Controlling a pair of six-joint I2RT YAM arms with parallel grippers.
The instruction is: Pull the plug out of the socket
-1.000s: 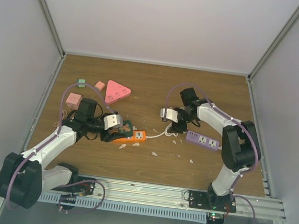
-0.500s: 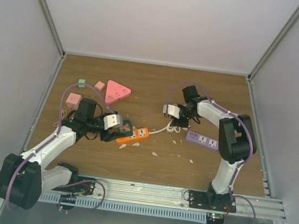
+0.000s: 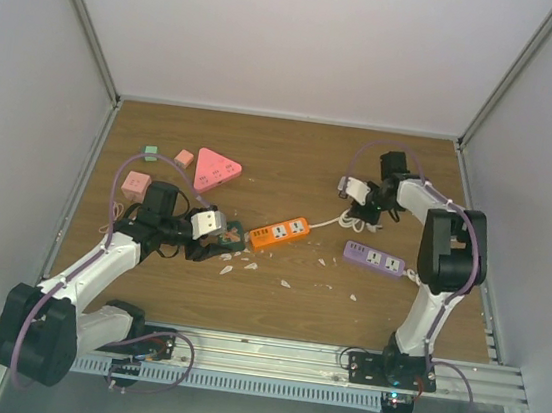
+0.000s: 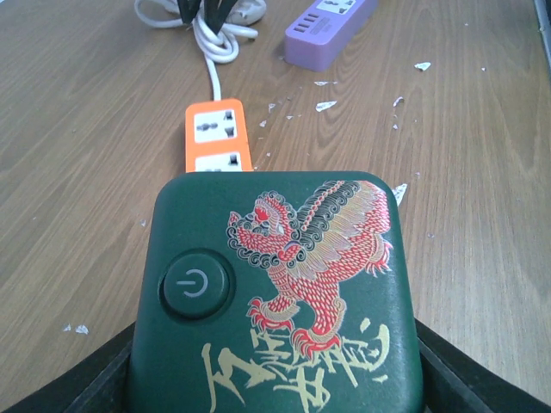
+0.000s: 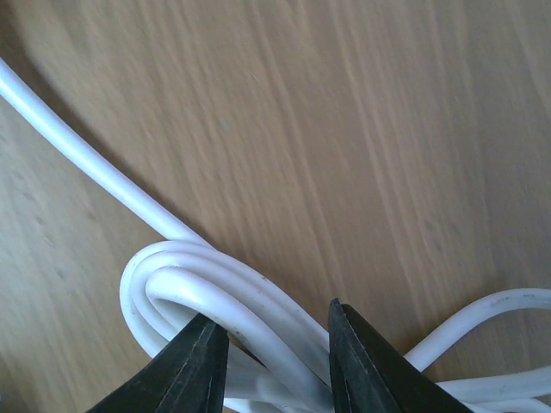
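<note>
I should carry the freed plug to the tabletop beside the pink triangle block, left of my left gripper in the top view, then lower and release it.
The short orange socket (image 3: 280,232) lies mid-table, and a white cord (image 3: 329,223) runs from its right end. The dark green plug (image 3: 229,233) with a red dragon print sits just left of the socket, with a small gap between them. My left gripper (image 3: 218,236) is shut on the plug. In the left wrist view the plug (image 4: 275,284) fills the foreground and the socket (image 4: 217,138) lies beyond it. My right gripper (image 3: 360,217) is shut on the coiled white cord (image 5: 215,288), its fingers (image 5: 200,361) on either side.
The purple power strip (image 3: 374,260) lies right of centre and also shows in the left wrist view (image 4: 331,30). A pink triangle block (image 3: 215,170), a pink cube (image 3: 136,184), a green cube (image 3: 148,154) and a salmon cube (image 3: 183,158) sit back left. White flakes (image 3: 287,283) litter the wood.
My right gripper moved right and back, dragging the cord. The orange socket slid right, away from the green plug. The left gripper stayed put with the plug.
</note>
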